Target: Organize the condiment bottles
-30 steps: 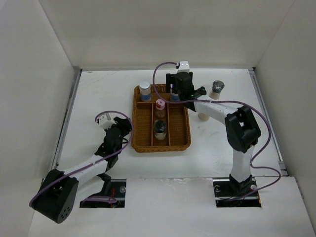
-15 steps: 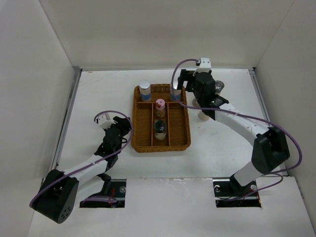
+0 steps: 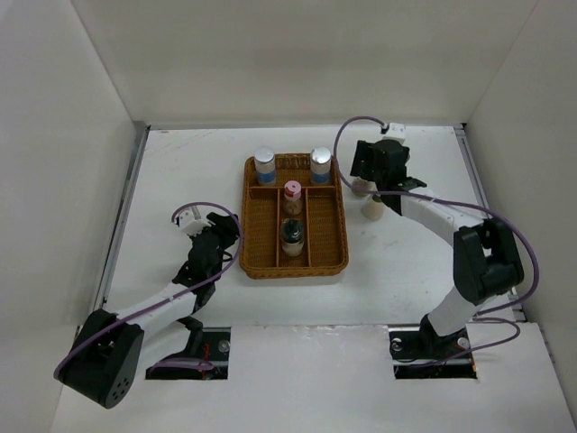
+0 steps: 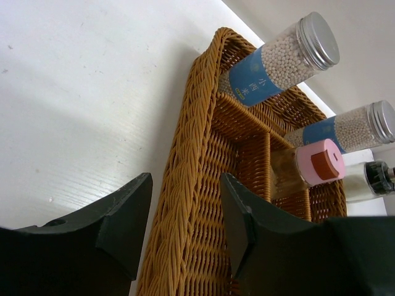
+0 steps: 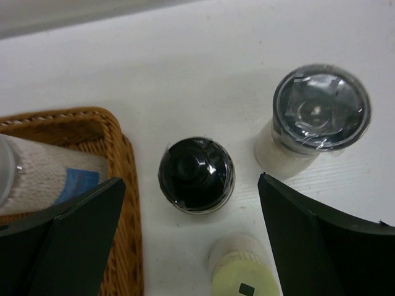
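The black-capped jar is still outside the tray [image 3: 338, 236], below the gap between the robot's open fingers, so the right gripper should next go down around its cap [image 3: 362, 175] and close.
The brown wicker tray [image 3: 338, 236] holds two silver-capped, blue-labelled bottles at its back corners [image 3: 264, 165] [image 3: 320, 164], a pink-capped jar [image 3: 292, 192] and a black-capped jar [image 3: 291, 236] in the middle lane. My right gripper [image 3: 374, 170] is open and empty, hovering above a black-capped jar [image 5: 196, 174] right of the tray. A grey-capped shaker [image 5: 321, 111] and a pale-green-capped shaker [image 5: 244, 280] stand beside that jar. My left gripper [image 3: 224, 239] is open, its fingers [image 4: 123, 216] either side of the tray's left rim [image 4: 185, 154].
White walls close in the table at the left, back and right. The right arm's purple cable loops above the back right of the table. The three loose bottles stand close together, a short gap from the tray's right rim [image 5: 120, 145].
My right gripper let go of the blue-labelled bottle in the tray's back right corner and swung right over the loose bottles. The left arm has not moved.
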Tool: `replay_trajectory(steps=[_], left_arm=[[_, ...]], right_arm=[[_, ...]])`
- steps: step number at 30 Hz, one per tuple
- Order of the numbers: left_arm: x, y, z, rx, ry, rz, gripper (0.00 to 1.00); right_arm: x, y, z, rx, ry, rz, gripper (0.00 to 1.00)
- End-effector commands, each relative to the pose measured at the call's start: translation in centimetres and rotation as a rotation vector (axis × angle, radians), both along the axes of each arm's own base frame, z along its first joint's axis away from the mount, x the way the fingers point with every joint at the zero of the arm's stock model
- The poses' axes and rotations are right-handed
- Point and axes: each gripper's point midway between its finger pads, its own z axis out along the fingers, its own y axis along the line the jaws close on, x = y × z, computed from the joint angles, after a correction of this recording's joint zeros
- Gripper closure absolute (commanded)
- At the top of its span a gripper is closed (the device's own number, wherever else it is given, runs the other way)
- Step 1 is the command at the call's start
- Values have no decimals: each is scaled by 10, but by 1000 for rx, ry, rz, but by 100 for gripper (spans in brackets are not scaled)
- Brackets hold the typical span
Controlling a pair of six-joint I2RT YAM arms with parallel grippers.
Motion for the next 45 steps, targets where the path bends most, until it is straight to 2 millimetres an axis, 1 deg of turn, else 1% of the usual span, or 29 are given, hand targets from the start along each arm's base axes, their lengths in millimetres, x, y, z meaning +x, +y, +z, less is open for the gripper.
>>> replay_trajectory(steps=[1, 5, 9, 11, 13, 16, 18, 22, 23, 24, 25, 27, 28, 31, 33, 35, 37, 38, 41, 43, 45], left_arm=[[3, -1, 11, -36, -46, 2, 54], [2, -2, 13, -32, -52, -3, 54], [2, -1, 14, -41, -54, -3, 53], [2, 0, 14, -36, -56, 2, 53], [3, 1, 13, -42, -53, 5, 53], [2, 1, 14, -40, -59, 6, 53], [3, 3, 12, -38, -52, 9, 53], [3, 2, 13, -36, -55, 7, 53], [3, 1, 12, -33, -51, 7, 53], [3, 2, 11, -38, -46, 6, 53], [4, 2, 11, -38, -46, 8, 53], [3, 1, 12, -39, -50, 2, 53], [3, 0, 13, -34, -52, 2, 53], [4, 2, 11, -38, -46, 5, 53], [3, 1, 13, -42, -53, 2, 53], [3, 1, 14, -36, -57, 5, 53], [3, 4, 13, -42, -56, 10, 53], [3, 4, 13, -45, -57, 10, 53], [3, 2, 12, -36, -51, 7, 53], [4, 2, 10, -40, -44, 4, 53], [4, 0, 12, -43, -48, -2, 53]], right_arm=[[13, 6, 11, 8, -20, 17, 4], [22, 4, 3, 7, -4, 10, 7], [33, -1, -10, -11, 21, -3, 9], [37, -4, -16, -8, 33, -10, 11], [41, -4, -21, -12, 43, -13, 15], [41, -5, -28, -16, 66, -16, 16], [42, -4, -29, -18, 75, -15, 17], [41, -2, -27, -17, 80, -13, 27], [41, -2, -27, -17, 78, -13, 32], [42, -2, -23, -14, 71, -11, 39], [44, -1, -18, -10, 58, -11, 44], [47, -1, -1, 6, 13, -18, 47], [48, 0, 13, 15, -26, -18, 48], [51, -1, 63, 54, -172, -23, 49], [46, 1, 94, 75, -249, -22, 49], [35, 7, 113, 84, -287, -7, 49], [24, 13, 121, 95, -300, 7, 49], [18, 16, 121, 101, -297, 15, 49], [-6, 33, 109, 108, -274, 52, 49], [-20, 46, 98, 104, -252, 79, 49], [-36, 61, 91, 99, -238, 115, 49]])
